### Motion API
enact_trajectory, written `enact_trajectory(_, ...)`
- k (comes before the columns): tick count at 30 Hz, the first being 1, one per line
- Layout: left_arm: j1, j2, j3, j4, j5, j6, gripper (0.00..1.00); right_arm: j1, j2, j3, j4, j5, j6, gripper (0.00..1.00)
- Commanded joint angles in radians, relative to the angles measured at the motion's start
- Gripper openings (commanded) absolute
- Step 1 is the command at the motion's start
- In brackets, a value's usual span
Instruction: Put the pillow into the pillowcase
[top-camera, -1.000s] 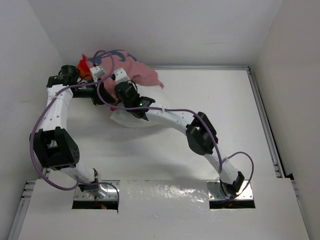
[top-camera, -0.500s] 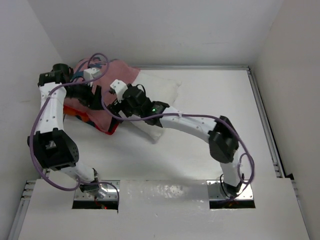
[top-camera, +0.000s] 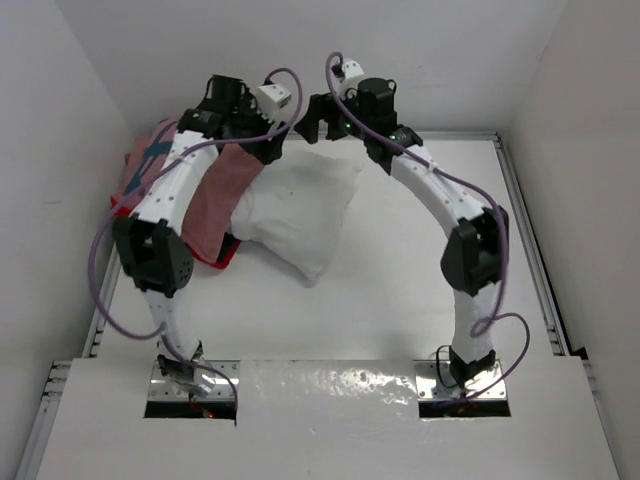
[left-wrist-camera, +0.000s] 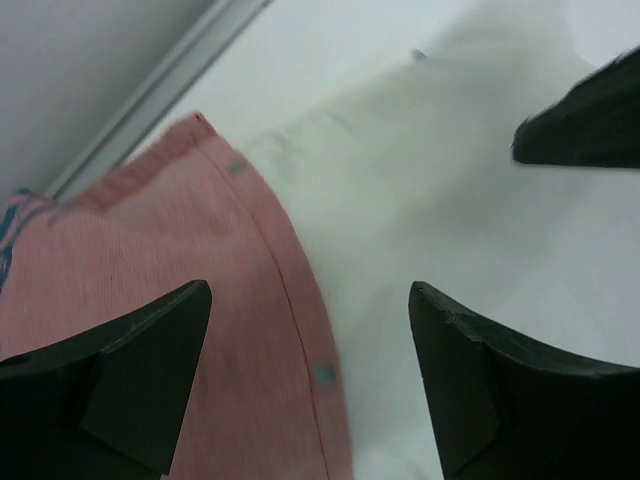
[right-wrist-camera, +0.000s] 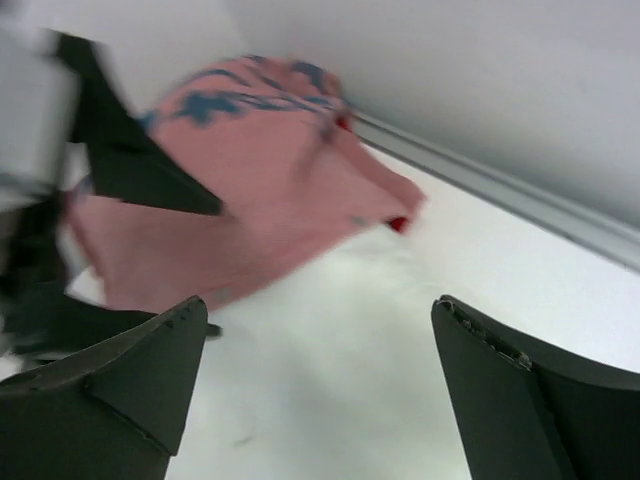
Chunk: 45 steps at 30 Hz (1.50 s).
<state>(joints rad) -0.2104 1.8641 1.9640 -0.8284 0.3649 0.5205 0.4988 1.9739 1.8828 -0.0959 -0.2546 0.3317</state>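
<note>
The pillowcase's pink edge already runs below, between my spread fingers. My left gripper should next go down onto that edge near its far corner with its fingers open.
The white pillow lies at the back left of the table, its left end tucked into the pillowcase, which shows its faded pink inside and a red edge. My left gripper hovers open above the pillowcase's hem, holding nothing. My right gripper hangs open just to its right, above the pillow's far end, also holding nothing. In the left wrist view the pink pillowcase and pillow lie below the open gripper. The right wrist view shows pillowcase, pillow and open gripper.
The back wall and its metal rail run just behind both grippers. The left wall stands close beside the pillowcase. Another rail borders the table's right side. Purple cables loop off both arms.
Both grippers have opened and let go of the pillowcase. The right arm rose and both arms swung toward the back wall. The pillow now lies with more of its white body showing.
</note>
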Motion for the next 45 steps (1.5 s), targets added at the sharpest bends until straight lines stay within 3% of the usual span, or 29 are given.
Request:
enact_trajectory(1, -0.047, 0.145, 0.13, 0.14, -0.176, -0.079, 0.79, -0.038, 0.149, 0.088, 0.016, -0.184, 0.098, 0.93)
enact_trajectory(4, -0.055, 0.278, 0.252, 0.146, -0.326, -0.099, 0.78, -0.046, 0.265, 0.087, 0.083, -0.215, 0.095, 0.97)
enact_trajectory(9, -0.055, 0.299, 0.201, 0.189, -0.36, -0.093, 0.72, -0.057, 0.341, -0.007, 0.298, -0.301, 0.203, 0.97)
enact_trajectory(10, -0.055, 0.305, 0.182, 0.19, -0.392, -0.093, 0.69, -0.057, 0.353, -0.008, 0.303, -0.305, 0.208, 0.96)
enact_trajectory(11, -0.055, 0.308, 0.177, 0.184, -0.402, -0.096, 0.6, -0.055, 0.377, 0.001, 0.302, -0.311, 0.217, 0.94)
enact_trajectory(13, -0.053, 0.319, 0.176, 0.173, -0.434, -0.099, 0.42, -0.055, 0.396, 0.007, 0.294, -0.347, 0.228, 0.78)
enact_trajectory(14, -0.053, 0.316, 0.177, 0.169, -0.438, -0.102, 0.19, -0.052, 0.404, -0.001, 0.294, -0.365, 0.239, 0.56)
enact_trajectory(16, -0.053, 0.291, 0.177, 0.16, -0.426, -0.111, 0.01, -0.051, 0.395, -0.025, 0.309, -0.435, 0.26, 0.28)
enact_trajectory(17, -0.053, 0.277, 0.177, 0.16, -0.414, -0.117, 0.0, -0.043, 0.382, -0.077, 0.32, -0.445, 0.266, 0.0)
enact_trajectory(22, -0.053, 0.146, 0.174, 0.187, -0.316, -0.162, 0.0, 0.024, 0.192, -0.377, 0.472, -0.402, 0.231, 0.0)
enact_trajectory(29, -0.053, 0.099, 0.184, 0.131, -0.259, -0.171, 0.0, 0.09, 0.048, -0.528, 0.536, -0.309, 0.181, 0.0)
enact_trajectory(34, -0.069, 0.058, 0.202, 0.085, 0.187, -0.131, 0.0, 0.164, -0.053, -0.54, 0.603, -0.227, 0.159, 0.0)
enact_trajectory(37, -0.093, 0.05, 0.254, 0.002, 0.327, -0.075, 0.0, 0.185, -0.156, -0.614, 0.793, -0.108, 0.159, 0.0)
enact_trajectory(39, -0.106, 0.041, 0.295, -0.15, 0.521, 0.102, 0.0, 0.187, -0.182, -0.643, 0.996, -0.037, 0.23, 0.0)
enact_trajectory(41, -0.167, 0.018, 0.309, -0.256, 0.545, 0.188, 0.0, 0.185, -0.19, -0.642, 1.082, 0.012, 0.239, 0.0)
enact_trajectory(45, -0.309, -0.002, 0.308, -0.366, 0.543, 0.276, 0.0, 0.185, -0.144, -0.691, 1.211, 0.268, 0.318, 0.0)
